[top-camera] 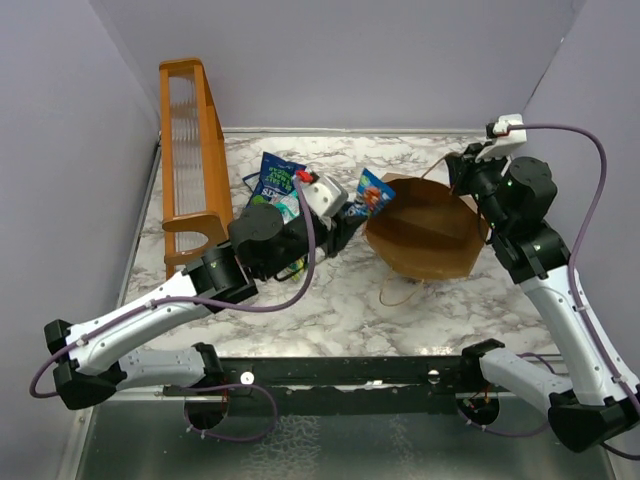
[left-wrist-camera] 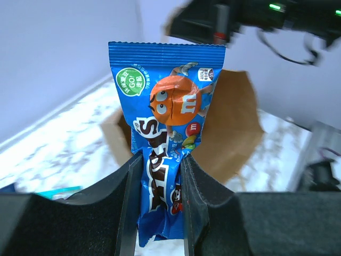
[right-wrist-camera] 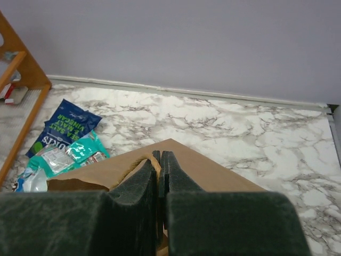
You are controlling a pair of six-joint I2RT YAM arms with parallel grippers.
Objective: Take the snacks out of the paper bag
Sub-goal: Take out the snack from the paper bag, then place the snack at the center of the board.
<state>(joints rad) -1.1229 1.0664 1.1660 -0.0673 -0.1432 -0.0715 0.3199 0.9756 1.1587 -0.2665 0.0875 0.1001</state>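
Observation:
My left gripper moves toward the left in the top view and down over the snack pile to release next. Those snacks lie outside the paper bag [top-camera: 425, 230].
The brown paper bag [top-camera: 425, 230] is held by its handle in my right gripper, right of centre, mouth facing up. My left gripper [top-camera: 345, 215] is shut on a blue M&M's packet [top-camera: 373, 193], holding it up just left of the bag's rim; in the left wrist view the packet [left-wrist-camera: 168, 133] stands upright between my fingers with the bag [left-wrist-camera: 234, 133] behind it. My right gripper [top-camera: 462, 172] is shut on the bag's cord handle [right-wrist-camera: 139, 166]; the bag's paper [right-wrist-camera: 213, 173] shows low in that view. Other snacks [top-camera: 280, 185], blue and teal, lie left of the bag, also in the right wrist view [right-wrist-camera: 66, 141].
An orange wooden rack [top-camera: 192, 150] stands along the left wall, its corner in the right wrist view [right-wrist-camera: 21, 64]. The bag's other, loose cord handle [top-camera: 400, 295] lies on the table in front of it. Grey walls close the back and sides.

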